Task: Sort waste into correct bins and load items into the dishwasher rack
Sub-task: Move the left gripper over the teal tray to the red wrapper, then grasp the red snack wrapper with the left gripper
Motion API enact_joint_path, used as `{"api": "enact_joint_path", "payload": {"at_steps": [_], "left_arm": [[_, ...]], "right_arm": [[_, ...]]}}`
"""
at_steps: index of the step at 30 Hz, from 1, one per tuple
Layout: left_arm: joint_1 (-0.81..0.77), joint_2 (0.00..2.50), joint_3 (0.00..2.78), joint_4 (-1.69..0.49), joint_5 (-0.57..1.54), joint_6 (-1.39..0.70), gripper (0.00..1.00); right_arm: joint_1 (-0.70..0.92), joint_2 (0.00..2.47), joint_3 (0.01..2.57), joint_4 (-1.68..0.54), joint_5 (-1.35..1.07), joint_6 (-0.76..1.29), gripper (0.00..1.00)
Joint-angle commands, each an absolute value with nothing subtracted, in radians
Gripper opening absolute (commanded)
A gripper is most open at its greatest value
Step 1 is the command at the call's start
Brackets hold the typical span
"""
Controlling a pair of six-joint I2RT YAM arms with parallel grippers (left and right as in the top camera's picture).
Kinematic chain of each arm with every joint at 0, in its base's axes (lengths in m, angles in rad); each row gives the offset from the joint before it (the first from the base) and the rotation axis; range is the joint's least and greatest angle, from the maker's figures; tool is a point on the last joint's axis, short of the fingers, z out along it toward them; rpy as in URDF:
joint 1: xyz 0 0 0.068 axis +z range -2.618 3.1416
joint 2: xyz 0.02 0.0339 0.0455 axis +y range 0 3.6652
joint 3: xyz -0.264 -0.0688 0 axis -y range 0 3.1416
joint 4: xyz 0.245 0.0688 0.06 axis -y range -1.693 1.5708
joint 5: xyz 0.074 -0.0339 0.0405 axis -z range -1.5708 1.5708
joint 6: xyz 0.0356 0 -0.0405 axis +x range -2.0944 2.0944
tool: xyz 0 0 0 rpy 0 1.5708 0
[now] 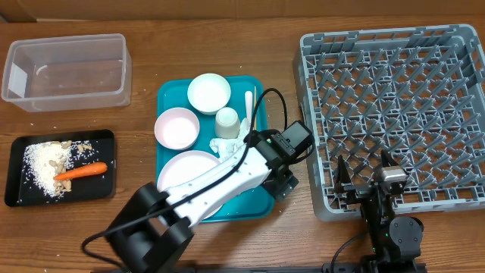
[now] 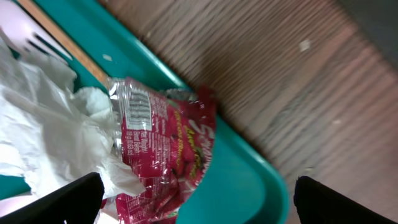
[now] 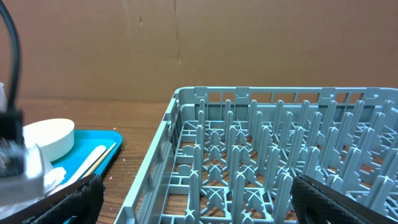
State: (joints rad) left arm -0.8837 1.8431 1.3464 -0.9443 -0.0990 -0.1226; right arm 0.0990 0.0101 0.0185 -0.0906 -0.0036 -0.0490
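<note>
The robot needs to move its left gripper down, easing in from the tray's rim, onto the red wrapper's edge away from the napkin, because that free edge of the wrapper lies clear.
A red printed wrapper [image 2: 163,149] lies beside a crumpled white napkin [image 2: 43,130] on the teal tray [image 2: 249,180]. My left gripper [image 2: 199,208] hangs open above it, one finger on each side. From overhead, the left gripper [image 1: 282,182] is over the tray's right edge. The tray carries a white bowl [image 1: 208,92], pink bowl [image 1: 176,127], cup [image 1: 226,121], plate [image 1: 186,171] and a fork with chopsticks [image 1: 248,106]. A carrot [image 1: 79,171] and rice [image 1: 42,161] lie in the black tray [image 1: 17,186]. My right gripper [image 1: 364,173] stands open over the grey rack's [image 1: 309,121] front edge.
An empty clear tub [image 1: 64,68] sits at the back left. The rack [image 3: 163,143] fills the right wrist view, with the teal tray [image 3: 99,138] and white bowl [image 3: 50,137] to its left. A strip of bare wood separates tray and rack.
</note>
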Motion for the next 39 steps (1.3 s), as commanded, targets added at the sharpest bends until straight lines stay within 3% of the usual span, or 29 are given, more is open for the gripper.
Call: {"api": "enact_joint_path", "payload": {"at_steps": [1,16,23,30,32,34,39], "left_arm": [[-0.878,1.879,1.342,-0.964,-0.138,-0.108,1.00],[-0.871,1.890,1.233,-0.875,-0.154,-0.073,0.94],[-0.869,1.890,1.213,-0.818,-0.179,-0.063,0.73],[-0.869,1.891,1.213,-0.797,-0.194,-0.063,0.63],[-0.869,1.891,1.213,-0.785,-0.194,-0.063,0.55],[-0.869,1.891,1.213,-0.785,-0.194,-0.064,0.36],[-0.869,1.891,1.213,-0.789,-0.194,-0.064,0.12]], "right_arm": [[0.098,0.003,0.008,-0.084,-0.009,-0.049,1.00],[0.098,0.003,0.008,-0.084,-0.009,-0.049,1.00],[0.098,0.003,0.008,-0.084,-0.010,-0.049,1.00],[0.098,0.003,0.008,-0.084,-0.010,-0.049,1.00],[0.098,0.003,0.008,-0.084,-0.009,-0.049,1.00],[0.098,0.003,0.008,-0.084,-0.009,-0.049,1.00],[0.098,0.003,0.008,-0.084,-0.010,-0.049,1.00]]}}
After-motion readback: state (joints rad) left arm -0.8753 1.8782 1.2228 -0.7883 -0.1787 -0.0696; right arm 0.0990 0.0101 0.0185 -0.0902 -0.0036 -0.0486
